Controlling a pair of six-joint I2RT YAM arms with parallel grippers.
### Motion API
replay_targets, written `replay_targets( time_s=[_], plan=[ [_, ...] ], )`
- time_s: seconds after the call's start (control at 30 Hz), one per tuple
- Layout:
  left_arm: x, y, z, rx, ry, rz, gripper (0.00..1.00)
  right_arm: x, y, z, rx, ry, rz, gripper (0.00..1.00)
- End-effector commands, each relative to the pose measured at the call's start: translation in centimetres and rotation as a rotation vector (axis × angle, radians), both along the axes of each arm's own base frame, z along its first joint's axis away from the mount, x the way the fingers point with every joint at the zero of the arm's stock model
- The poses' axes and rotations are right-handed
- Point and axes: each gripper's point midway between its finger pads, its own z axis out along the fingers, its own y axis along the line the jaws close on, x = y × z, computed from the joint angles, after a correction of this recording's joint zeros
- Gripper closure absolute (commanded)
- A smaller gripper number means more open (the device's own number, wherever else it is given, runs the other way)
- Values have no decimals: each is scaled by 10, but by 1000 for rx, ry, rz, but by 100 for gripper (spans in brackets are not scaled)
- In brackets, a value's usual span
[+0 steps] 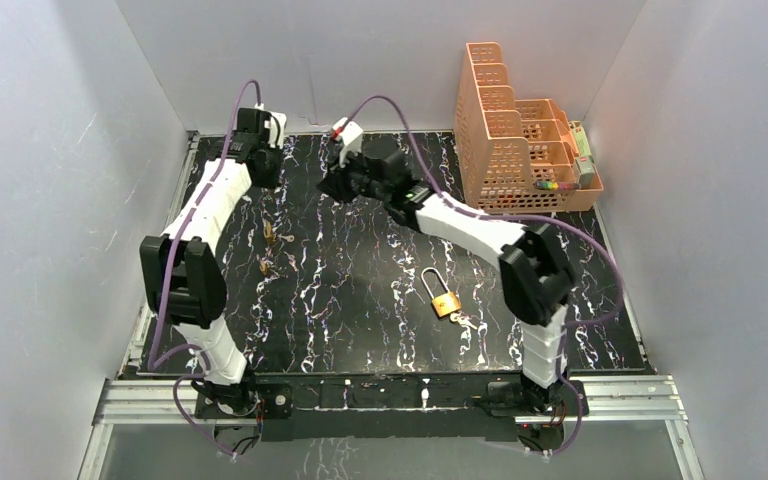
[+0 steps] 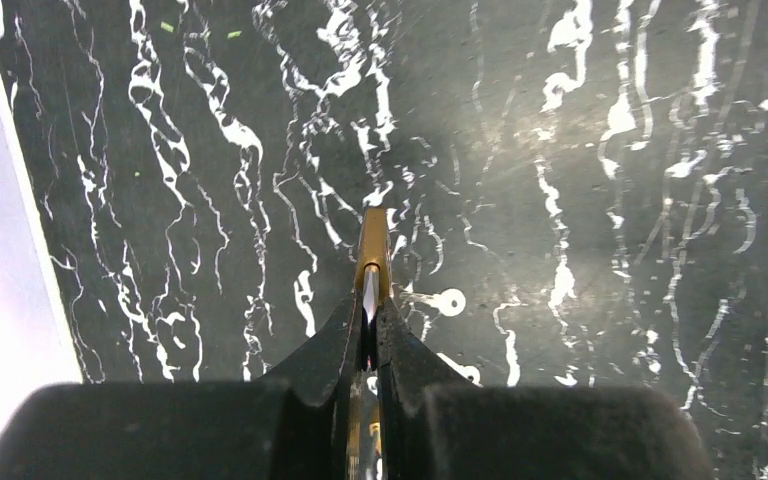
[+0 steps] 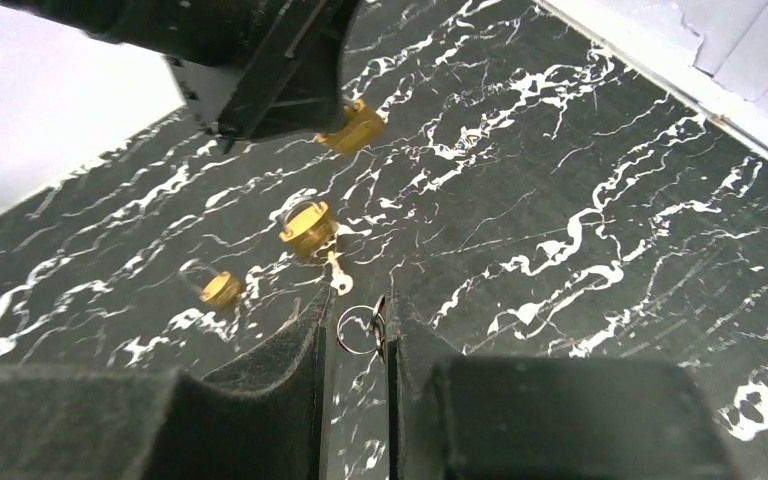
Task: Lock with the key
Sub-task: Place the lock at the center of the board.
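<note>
I will next lower my right gripper toward the marble [image 3: 373,243] beside the loose key to let go of the ring, because this lies below it, to its left in the top view.
My left gripper [image 2: 371,318] is shut on a brass padlock [image 2: 372,248], which I see edge-on with its silver shackle between the fingers. It hangs above the black marble table at the far left [image 1: 266,168]. The right wrist view shows this padlock [image 3: 353,127] at the top, in the left fingers. My right gripper [image 3: 358,335] is close to its right [image 1: 338,184]. Its fingers stand a narrow gap apart with a silver key ring [image 3: 360,329] between the tips. A dark piece sits on the ring against the right finger. I cannot make out a key blade.
A larger brass padlock [image 1: 444,298] with a key [image 1: 466,322] lies mid-table. Two small brass padlocks [image 1: 270,232] [image 1: 265,266] lie at the left, one with a key [image 3: 337,280]. An orange basket [image 1: 516,150] stands at the back right. White walls stand on both sides.
</note>
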Motion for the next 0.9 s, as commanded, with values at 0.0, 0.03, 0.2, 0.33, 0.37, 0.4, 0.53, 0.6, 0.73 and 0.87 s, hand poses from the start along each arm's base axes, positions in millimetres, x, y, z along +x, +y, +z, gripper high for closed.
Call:
replay_targets(
  time_s=[0.0, 0.03, 0.2, 0.33, 0.37, 0.4, 0.53, 0.6, 0.73, 0.87],
  plan=[
    [13, 30, 34, 5, -59, 49, 100, 32, 32, 8, 40, -45, -73, 100],
    [16, 33, 30, -1, -40, 51, 100, 37, 40, 3, 43, -40, -70, 100],
    [30, 44, 1, -5, 39, 62, 100, 62, 81, -36, 21, 6, -77, 100],
    [34, 41, -22, -31, 90, 50, 100, 74, 99, -59, 33, 44, -85, 100],
    [34, 40, -28, -33, 103, 47, 100, 75, 103, -66, 38, 54, -83, 100],
    [34, 41, -33, -36, 114, 52, 100, 76, 106, -71, 44, 63, -80, 100],
    [32, 39, -48, -65, 139, 49, 100, 77, 119, -91, 75, 88, -54, 100],
    [31, 40, -56, -67, 155, 55, 100, 78, 124, -101, 84, 90, -46, 100],
    [28, 40, -69, -76, 181, 60, 100, 81, 131, -120, 83, 78, -46, 100],
    [20, 36, -87, -104, 226, 65, 100, 83, 137, -134, 97, 64, -37, 100]
  ],
)
